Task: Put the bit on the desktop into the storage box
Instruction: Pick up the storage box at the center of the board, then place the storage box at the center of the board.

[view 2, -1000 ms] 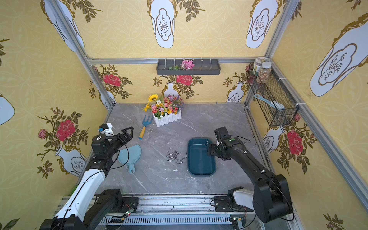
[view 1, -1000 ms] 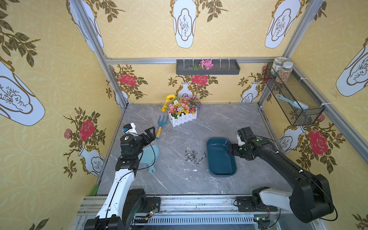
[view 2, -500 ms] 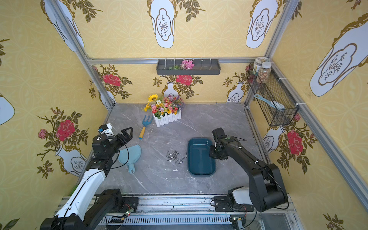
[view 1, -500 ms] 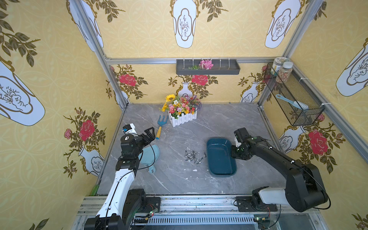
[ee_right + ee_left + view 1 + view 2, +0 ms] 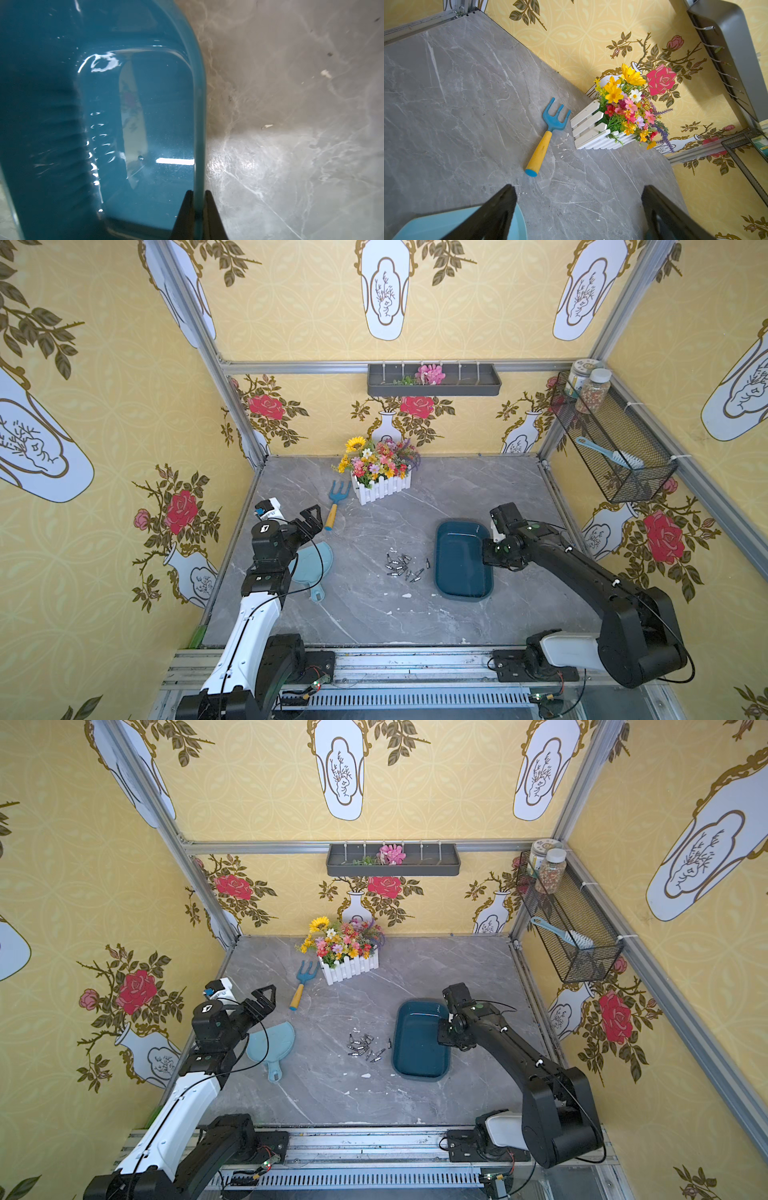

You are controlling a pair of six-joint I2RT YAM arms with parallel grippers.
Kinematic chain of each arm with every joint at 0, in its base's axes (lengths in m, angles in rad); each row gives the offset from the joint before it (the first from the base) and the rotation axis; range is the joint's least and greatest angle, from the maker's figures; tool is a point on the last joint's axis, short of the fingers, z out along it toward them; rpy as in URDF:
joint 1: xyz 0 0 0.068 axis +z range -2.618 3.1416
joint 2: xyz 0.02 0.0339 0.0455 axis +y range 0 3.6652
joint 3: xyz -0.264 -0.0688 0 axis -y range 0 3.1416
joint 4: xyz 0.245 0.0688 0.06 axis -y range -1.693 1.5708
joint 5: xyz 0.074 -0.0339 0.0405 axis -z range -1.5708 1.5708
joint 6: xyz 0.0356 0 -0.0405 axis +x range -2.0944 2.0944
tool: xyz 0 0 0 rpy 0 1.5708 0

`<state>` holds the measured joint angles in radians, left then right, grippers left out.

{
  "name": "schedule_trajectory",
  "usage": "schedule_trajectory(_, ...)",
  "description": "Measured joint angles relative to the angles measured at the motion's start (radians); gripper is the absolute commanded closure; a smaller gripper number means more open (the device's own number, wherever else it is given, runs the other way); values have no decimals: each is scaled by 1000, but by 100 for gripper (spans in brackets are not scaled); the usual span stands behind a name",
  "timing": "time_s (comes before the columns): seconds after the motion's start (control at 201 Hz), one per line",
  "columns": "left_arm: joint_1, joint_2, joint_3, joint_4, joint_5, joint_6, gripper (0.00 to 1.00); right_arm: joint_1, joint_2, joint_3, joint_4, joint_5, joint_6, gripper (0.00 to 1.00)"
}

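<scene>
My right gripper shifts the storage box outward to the bare tabletop by the flower box next, clear of the bits, and releases the storage box's rim.
Several small metal bits (image 5: 401, 565) (image 5: 365, 1046) lie in a loose heap on the grey marble desktop (image 5: 365, 614), just left of the dark teal storage box (image 5: 459, 568) (image 5: 419, 1048). One bit (image 5: 427, 561) lies apart, close to the box's left wall. My right gripper (image 5: 198, 192) is shut on the box's right rim (image 5: 199, 104), one finger inside and one outside. In both top views its wrist hides the fingers. My left gripper (image 5: 578, 187) (image 5: 311, 518) hangs open and empty at the left, above the scoop's far edge.
A pale blue scoop (image 5: 311, 564) lies under the left arm. A blue and yellow hand rake (image 5: 336, 499) and a white flower box (image 5: 380, 477) sit at the back. A grey wall tray (image 5: 432, 381) and a wire basket (image 5: 611, 439) hang on the walls.
My right gripper has come down on the storage box's right rim and gone from open to shut on it. The left arm has not moved.
</scene>
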<state>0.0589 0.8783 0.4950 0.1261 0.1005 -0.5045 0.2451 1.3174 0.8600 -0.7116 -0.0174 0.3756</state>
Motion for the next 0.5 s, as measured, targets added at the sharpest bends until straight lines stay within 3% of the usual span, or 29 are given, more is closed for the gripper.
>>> schedule_trajectory(0.254, 0, 0, 0, 0, 0, 4, 0, -64, 4, 98, -21, 18, -62, 100)
schedule_trajectory(0.503, 0, 2, 0, 0, 0, 6, 0, -117, 105, 230, 4, -10, -121, 100)
